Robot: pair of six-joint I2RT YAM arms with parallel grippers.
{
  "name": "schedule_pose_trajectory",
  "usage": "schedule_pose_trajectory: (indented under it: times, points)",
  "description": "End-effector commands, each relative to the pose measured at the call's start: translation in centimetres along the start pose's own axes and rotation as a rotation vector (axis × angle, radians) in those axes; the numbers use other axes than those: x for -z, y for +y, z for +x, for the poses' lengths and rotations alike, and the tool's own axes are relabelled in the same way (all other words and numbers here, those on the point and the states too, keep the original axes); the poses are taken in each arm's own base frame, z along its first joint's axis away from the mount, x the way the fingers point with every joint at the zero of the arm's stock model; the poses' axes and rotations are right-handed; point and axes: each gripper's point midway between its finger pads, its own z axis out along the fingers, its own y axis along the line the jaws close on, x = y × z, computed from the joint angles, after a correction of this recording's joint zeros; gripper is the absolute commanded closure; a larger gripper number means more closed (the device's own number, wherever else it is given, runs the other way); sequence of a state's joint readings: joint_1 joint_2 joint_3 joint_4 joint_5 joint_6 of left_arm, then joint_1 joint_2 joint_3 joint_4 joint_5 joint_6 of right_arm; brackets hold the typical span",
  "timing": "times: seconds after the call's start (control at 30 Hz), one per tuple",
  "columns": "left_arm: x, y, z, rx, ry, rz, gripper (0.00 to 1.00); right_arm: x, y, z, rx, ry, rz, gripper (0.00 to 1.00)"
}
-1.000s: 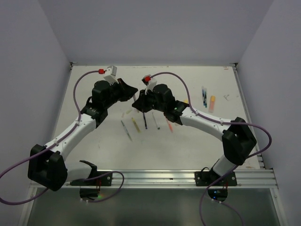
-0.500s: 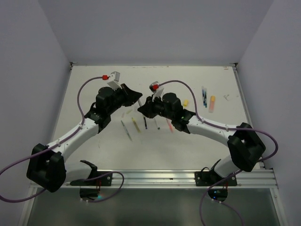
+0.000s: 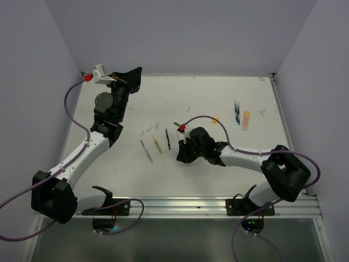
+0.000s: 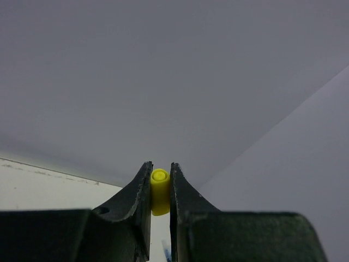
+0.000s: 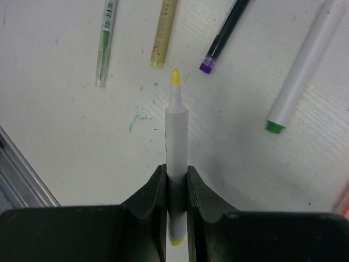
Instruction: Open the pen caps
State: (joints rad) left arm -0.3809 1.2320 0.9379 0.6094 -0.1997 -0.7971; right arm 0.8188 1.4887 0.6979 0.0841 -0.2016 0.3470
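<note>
My left gripper tilts down next, then lowers toward the middle (image 3: 184, 123) of the table, beside the green cap.
My left gripper (image 4: 160, 173) is shut on a small yellow pen cap (image 4: 160, 192), held up in the air in front of the back wall. In the top view this left gripper (image 3: 133, 73) is raised over the table's far left corner. My right gripper (image 5: 176, 173) is shut on a white pen (image 5: 176, 131) whose bare yellow tip points away from the jaws, low over the table. From above, the right gripper (image 3: 182, 155) sits near the table's middle. Several other pens (image 3: 157, 144) lie just to its left.
Below the right gripper lie a clear green pen (image 5: 103, 49), a pale yellow pen (image 5: 163, 35), a dark pen with a purple end (image 5: 223, 38) and a white pen with a green end (image 5: 302, 76). A blue pen (image 3: 237, 112) and an orange highlighter (image 3: 246, 120) lie at the far right.
The two grippers, close together over the pens before, have pulled apart. The left arm swung up and back to the left with the cap; the right arm dropped toward the near side with the pen.
</note>
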Motion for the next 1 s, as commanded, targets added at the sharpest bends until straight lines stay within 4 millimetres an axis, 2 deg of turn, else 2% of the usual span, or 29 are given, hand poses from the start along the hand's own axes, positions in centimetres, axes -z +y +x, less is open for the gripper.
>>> schedule_pose_trajectory:
  times: [0.0,0.03,0.1,0.2,0.23,0.37,0.5,0.53,0.57,0.6,0.63,0.67,0.73,0.87,0.97]
  points:
    - [-1.1,-1.4,0.1,-0.019,0.023,0.040,1.00,1.7,-0.1,-2.9,0.019,-0.067,0.058,1.00]
    - [-1.0,-0.6,2.0,-0.032,0.106,0.019,1.00,2.0,-0.9,-2.5,0.013,-0.046,0.102,1.00]
    - [-0.8,-0.3,5.4,-0.035,0.247,0.043,1.00,2.6,-2.4,-3.6,0.004,-0.069,0.187,1.00]
    - [1.4,2.0,11.5,-0.029,0.486,0.002,1.00,3.1,-5.8,-3.6,-0.054,-0.049,0.301,1.00]
    - [1.9,2.3,12.7,-0.027,0.524,-0.003,1.00,3.2,-6.5,-2.9,-0.063,-0.021,0.333,1.00]
    - [4.3,4.2,18.5,0.028,0.697,-0.035,1.00,4.1,-8.9,-2.8,-0.130,0.015,0.407,1.00]
    - [4.8,3.4,23.0,0.038,0.807,-0.049,1.00,4.3,-10.9,-3.3,-0.183,0.012,0.425,1.00]
    - [4.8,3.3,23.8,0.040,0.830,-0.058,1.00,4.3,-10.7,-4.0,-0.183,0.012,0.419,1.00]
    - [5.0,4.0,25.4,0.038,0.875,-0.081,1.00,3.9,-11.0,-3.7,-0.183,0.043,0.425,1.00]
    - [4.7,3.2,25.8,0.025,0.899,-0.081,1.00,3.8,-11.0,-3.8,-0.185,0.056,0.423,1.00]
    - [4.7,3.3,26.3,0.012,0.910,-0.090,1.00,3.5,-10.5,-4.6,-0.185,0.048,0.401,1.00]
    - [4.5,4.2,27.0,-0.011,0.904,-0.128,1.00,3.3,-10.5,-4.8,-0.194,0.048,0.399,1.00]
    - [4.4,4.0,27.7,-0.015,0.905,-0.133,1.00,3.2,-10.4,-5.3,-0.200,0.038,0.397,1.00]
    - [4.0,5.5,30.0,-0.026,0.946,-0.185,1.00,2.6,-9.9,-5.2,-0.218,0.051,0.363,1.00]
    - [4.6,6.5,31.7,-0.054,0.984,-0.226,1.00,1.8,-9.4,-4.8,-0.230,0.068,0.323,1.00]
